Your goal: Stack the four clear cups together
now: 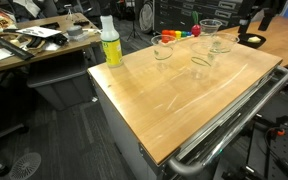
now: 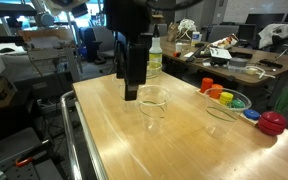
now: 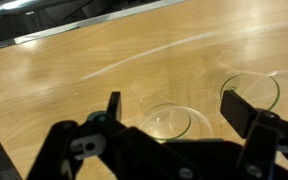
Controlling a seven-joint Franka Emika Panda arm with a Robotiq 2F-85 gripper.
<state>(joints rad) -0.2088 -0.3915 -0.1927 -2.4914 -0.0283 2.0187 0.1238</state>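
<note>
My gripper lowers and turns next so the fingers straddle one side of the clear cup's rim (image 3: pixel 178 111), since the cup's opening faces up beneath them.
Clear plastic cups stand upright and apart on the wooden table (image 1: pixel 174 100). In an exterior view I see one (image 1: pixel 163 47) near the bottle, one (image 1: pixel 202 62) in the middle and one (image 1: pixel 214 35) near the far edge. In an exterior view two show, one (image 2: pixel 154 100) beside the gripper and one (image 2: pixel 222 105) by the coloured items. My gripper (image 2: pixel 132 92) hangs over the table, open and empty. In the wrist view the gripper (image 3: pixel 174 105) is above a cup (image 3: pixel 169 122) that lies between the fingers. Another cup (image 3: pixel 252 92) lies by the right finger.
A yellow-green bottle (image 1: pixel 111 45) with a white top stands at a table corner; it also shows behind the gripper (image 2: pixel 154 55). Coloured items (image 2: pixel 229 97) and a round red object (image 2: pixel 272 122) sit along one edge. A metal rail (image 1: pixel 234 110) borders the table.
</note>
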